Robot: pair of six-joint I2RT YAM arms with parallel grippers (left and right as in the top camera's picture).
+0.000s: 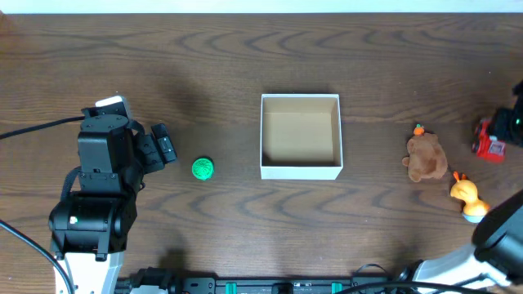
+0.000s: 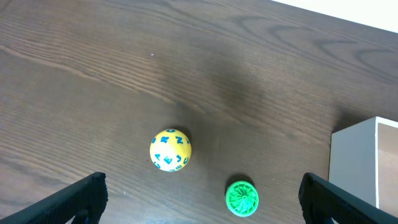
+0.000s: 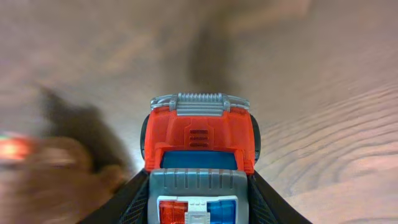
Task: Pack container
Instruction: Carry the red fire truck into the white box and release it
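The container's tan bottom is empty, so my right gripper will next carry the truck past the bear and down beside the container's side nearest the bear.
The container (image 1: 300,169), a square open-top box with white walls and a tan inside, stands mid-table with nothing in it; its corner shows in the left wrist view (image 2: 360,162). My left gripper (image 1: 163,147) is open and empty, its fingers (image 2: 202,193) spread wide. A green ribbed ball (image 1: 203,168) lies just right of it (image 2: 241,198). A yellow ball with blue letters (image 2: 170,150) lies nearby and is hidden in the overhead view. My right gripper (image 1: 505,131) is shut on a red toy truck (image 1: 490,144) at the far right, its fingers (image 3: 199,208) pressing the truck's sides (image 3: 199,140).
A brown plush bear (image 1: 426,158) and an orange duck toy (image 1: 466,192) lie right of the container, close to the truck. The bear is a brown blur in the right wrist view (image 3: 56,174). Cables run along the front table edge.
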